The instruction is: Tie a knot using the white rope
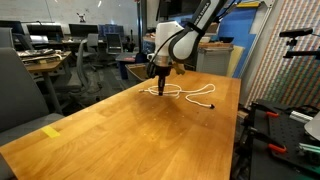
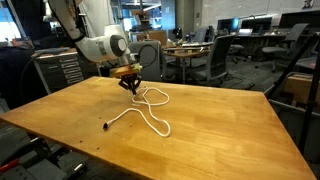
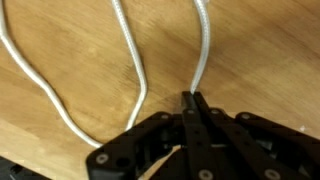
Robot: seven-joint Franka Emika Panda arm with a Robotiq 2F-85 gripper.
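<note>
Another part of the rope lies free for crossing. So I next need to lift the part of the rope in my gripper, carry it over the rope's loose loops and let go of it there.
The white rope (image 2: 150, 112) lies in loose loops on the wooden table (image 2: 220, 125), its black tip (image 2: 106, 126) pointing toward the table's near edge. In an exterior view the rope (image 1: 190, 94) sits near the far end of the table. My gripper (image 2: 130, 85) stands low over the rope's far end, fingers down. In the wrist view the gripper (image 3: 194, 98) is shut, and one strand of the rope (image 3: 204, 50) runs straight into the closed fingertips. A second strand (image 3: 128, 45) curves past on the left, free of the fingers.
Office chairs (image 2: 215, 62) and desks (image 1: 45, 62) stand around the table. A yellow tag (image 1: 51, 130) lies near the table's edge. Camera stands (image 1: 300, 45) and gear crowd one side.
</note>
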